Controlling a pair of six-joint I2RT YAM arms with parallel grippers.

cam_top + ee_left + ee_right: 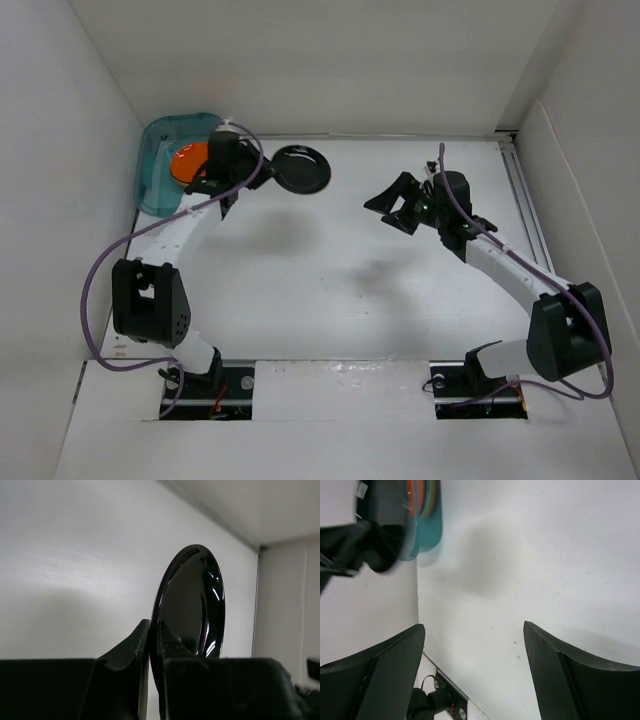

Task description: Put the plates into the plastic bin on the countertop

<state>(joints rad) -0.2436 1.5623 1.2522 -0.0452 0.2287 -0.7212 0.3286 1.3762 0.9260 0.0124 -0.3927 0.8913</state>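
Next, my left gripper needs to go to the left in the top view, then down inside the bin onto the orange plate (187, 160), since the black plate hangs outside the bin.
The translucent teal plastic bin (160, 165) stands in the far left corner of the white countertop (350, 270), with an orange plate (187, 160) showing inside it. My left gripper (266, 172) is beside the bin's right side, shut on the rim of a glossy black plate (303, 168). In the left wrist view the black plate (192, 600) stands on edge, pinched between the fingers of the left gripper (155, 630). My right gripper (388, 208) hovers mid-table, open and empty; in its own view the right gripper (474, 630) frames bare countertop, with the bin (431, 525) far off.
White walls close in the countertop at the left (60, 200), the back (330, 60) and the right (590, 150). A metal rail (525, 200) runs along the right edge. The arm mounts (210, 385) sit at the near edge.
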